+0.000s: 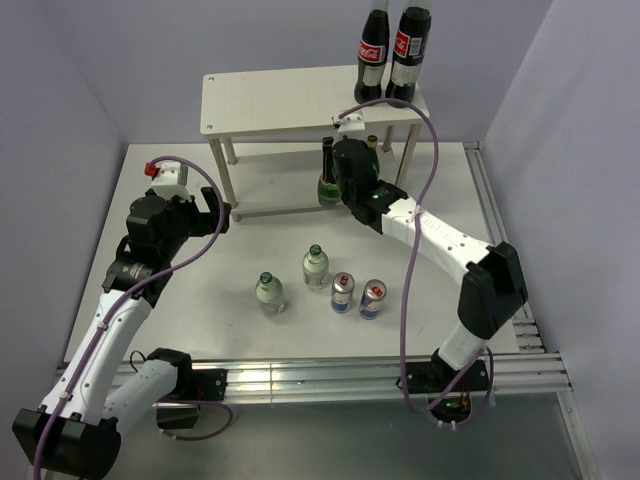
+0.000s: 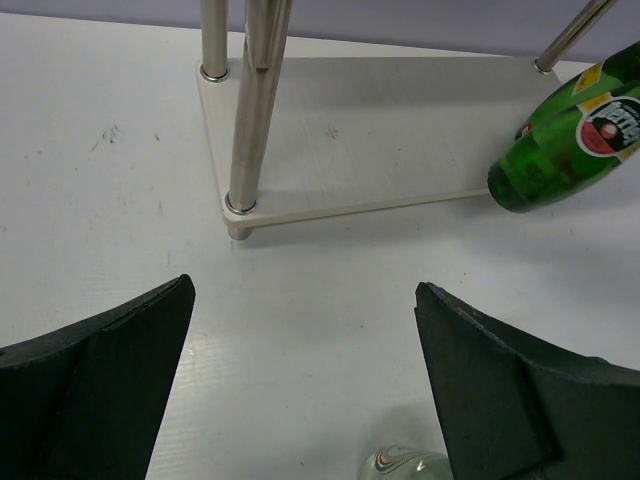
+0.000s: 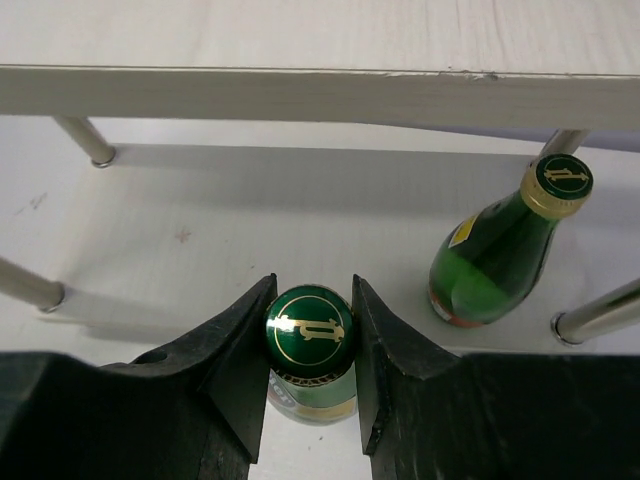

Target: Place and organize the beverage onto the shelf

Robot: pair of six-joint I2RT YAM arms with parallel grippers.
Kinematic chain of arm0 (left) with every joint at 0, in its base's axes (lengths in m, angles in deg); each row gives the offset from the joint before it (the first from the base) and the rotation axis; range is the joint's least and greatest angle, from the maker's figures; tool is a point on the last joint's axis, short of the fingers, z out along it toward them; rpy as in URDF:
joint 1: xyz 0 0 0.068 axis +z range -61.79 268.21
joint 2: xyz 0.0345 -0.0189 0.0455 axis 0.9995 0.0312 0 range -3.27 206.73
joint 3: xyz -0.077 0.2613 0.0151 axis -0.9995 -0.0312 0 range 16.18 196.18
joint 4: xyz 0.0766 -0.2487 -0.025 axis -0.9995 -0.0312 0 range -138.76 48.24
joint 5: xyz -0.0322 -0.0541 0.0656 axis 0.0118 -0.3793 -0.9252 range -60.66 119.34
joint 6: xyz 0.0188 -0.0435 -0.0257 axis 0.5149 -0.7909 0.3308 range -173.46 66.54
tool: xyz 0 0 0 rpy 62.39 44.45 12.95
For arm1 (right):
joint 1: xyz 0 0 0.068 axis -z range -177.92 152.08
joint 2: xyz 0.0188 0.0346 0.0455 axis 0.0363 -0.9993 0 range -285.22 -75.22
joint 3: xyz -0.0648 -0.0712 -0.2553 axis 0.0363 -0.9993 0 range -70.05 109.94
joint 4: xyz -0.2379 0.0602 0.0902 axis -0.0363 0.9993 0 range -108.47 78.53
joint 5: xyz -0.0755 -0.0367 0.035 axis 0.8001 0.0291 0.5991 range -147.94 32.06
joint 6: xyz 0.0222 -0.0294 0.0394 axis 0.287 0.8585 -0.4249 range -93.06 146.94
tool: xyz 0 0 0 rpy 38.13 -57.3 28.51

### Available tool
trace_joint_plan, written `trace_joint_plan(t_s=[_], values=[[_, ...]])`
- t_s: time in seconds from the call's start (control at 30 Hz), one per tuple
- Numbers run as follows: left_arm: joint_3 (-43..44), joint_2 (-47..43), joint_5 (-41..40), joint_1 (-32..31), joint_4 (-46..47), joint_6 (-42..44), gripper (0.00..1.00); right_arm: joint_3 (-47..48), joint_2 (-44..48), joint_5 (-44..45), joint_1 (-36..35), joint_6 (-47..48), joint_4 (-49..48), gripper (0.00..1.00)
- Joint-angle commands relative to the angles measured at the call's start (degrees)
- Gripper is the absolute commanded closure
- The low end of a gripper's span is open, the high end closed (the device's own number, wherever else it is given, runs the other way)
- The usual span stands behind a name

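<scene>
I will move my right gripper outward and to the right in the top view, to the spot beside the second green bottle (image 3: 392, 268), where the board is bare, and let go of the dark green glass bottle's cap.
The shelf (image 1: 280, 100) stands at the back. My right gripper (image 1: 333, 168) is shut on the cap of a dark green glass bottle (image 1: 328, 188), upright at the front edge of the lower board (image 3: 250, 220); in the right wrist view my gripper (image 3: 311, 300) has both fingers against the cap (image 3: 310, 328). The second green bottle (image 3: 495, 250) stands on the lower board to the right (image 1: 372, 146). Two clear green-capped bottles (image 1: 269, 293) (image 1: 315, 266) and two blue-and-silver cans (image 1: 343, 293) (image 1: 373, 298) stand on the table. My left gripper (image 1: 215, 208) is open and empty (image 2: 303, 285).
Two tall cola bottles (image 1: 372, 55) (image 1: 408, 50) stand on the top board's right end. The shelf's metal legs (image 2: 250, 130) rise just ahead of my left gripper. The held green bottle (image 2: 570, 140) and a clear bottle's base (image 2: 405, 465) show in the left wrist view.
</scene>
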Motion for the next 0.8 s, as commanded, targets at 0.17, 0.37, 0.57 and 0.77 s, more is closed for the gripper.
trace_joint_plan(t_s=[0.17,0.37,0.57,0.77], values=[[0.21,0.36,0.76,-0.21,2.46,0.78,0.01,7.98,-5.26,-2.48,5.39,-1.30,-16.31,1.00],[0.21,0.45,0.94,-0.21,2.29,0.78,0.01,8.52,-8.69,-2.58,7.24,-0.52,-18.85,1.00],[0.21,0.28,1.02,-0.21,2.38,0.87,0.01,8.43,-11.33,-1.08,8.64,1.15,-20.44,1.00],[0.21,0.10,1.11,-0.21,2.38,0.87,0.01,8.69,-12.91,2.96,9.43,4.14,-21.67,1.00]])
